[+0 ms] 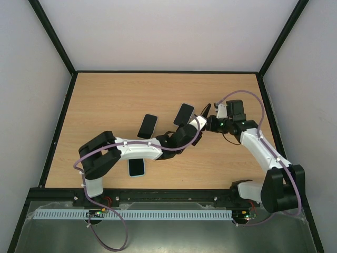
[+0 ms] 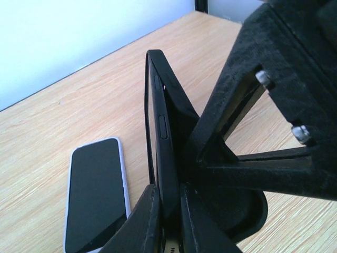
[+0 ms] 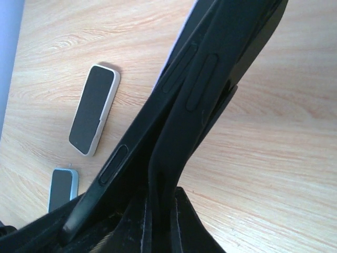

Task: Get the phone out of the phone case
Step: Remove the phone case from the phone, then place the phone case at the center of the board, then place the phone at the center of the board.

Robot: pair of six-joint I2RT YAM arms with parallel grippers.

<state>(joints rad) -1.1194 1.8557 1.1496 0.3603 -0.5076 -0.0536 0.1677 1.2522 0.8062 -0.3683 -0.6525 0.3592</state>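
Note:
I will move my left gripper down and slightly back next. I will release the black phone on the bare tabletop below it, clear of the other phones.
A black phone in a black phone case (image 1: 184, 114) is held tilted above the table between both grippers. My left gripper (image 1: 194, 125) is shut on its lower end. In the left wrist view the fingers (image 2: 145, 216) clamp the phone's edge (image 2: 162, 137), and a thin case rim (image 2: 148, 95) stands apart from it. My right gripper (image 1: 206, 122) is shut on the case. In the right wrist view its jaws (image 3: 162, 197) pinch a bent black case wall (image 3: 202, 79) beside the straight black edge (image 3: 113, 163).
A white-cased phone (image 1: 148, 126) lies screen up left of the grippers and also shows in the left wrist view (image 2: 97, 195) and the right wrist view (image 3: 95, 108). A light blue phone (image 1: 136, 167) lies near the front edge. Black frame rails border the table.

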